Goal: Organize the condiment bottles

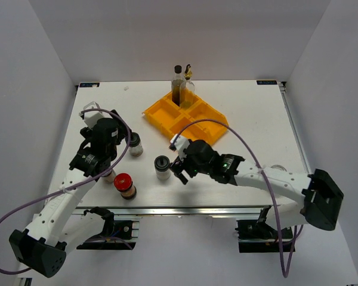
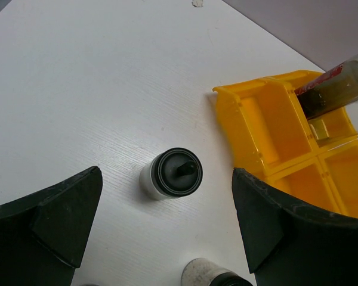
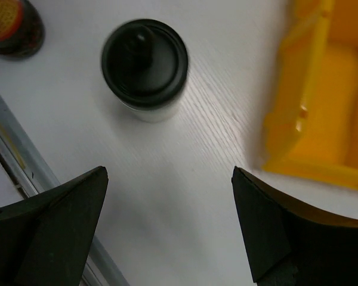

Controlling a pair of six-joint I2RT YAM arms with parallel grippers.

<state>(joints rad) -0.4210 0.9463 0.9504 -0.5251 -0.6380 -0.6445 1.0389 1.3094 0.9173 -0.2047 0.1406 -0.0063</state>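
My right gripper should move sideways onto the second jar's black lid, fingers open around it, because that jar is on the gripper's left in the top view.
A yellow tray (image 1: 191, 119) holds two tall bottles in a back compartment: a dark-brown black-capped bottle (image 1: 178, 86) and a clear gold-spouted bottle (image 1: 188, 83). Short jars stand on the table in front of it: a black-lidded jar (image 1: 134, 143), a second black-lidded jar (image 1: 162, 167), a red-lidded jar (image 1: 125, 185) and a jar (image 1: 110, 176) partly hidden under the left arm. My left gripper (image 1: 115, 152) is open above the table, with the first black-lidded jar (image 2: 170, 173) just ahead of it. My right gripper (image 1: 180, 170) is open and empty beside the second black-lidded jar (image 3: 144, 62).
The tray's near-left corner (image 2: 250, 125) lies right of the left gripper (image 2: 167, 238). The second black-lidded jar (image 2: 210, 274) shows at the left wrist view's bottom edge. The table's front metal edge (image 3: 12, 161) runs close to the right gripper (image 3: 167, 226), with the tray (image 3: 322, 101) to its right.
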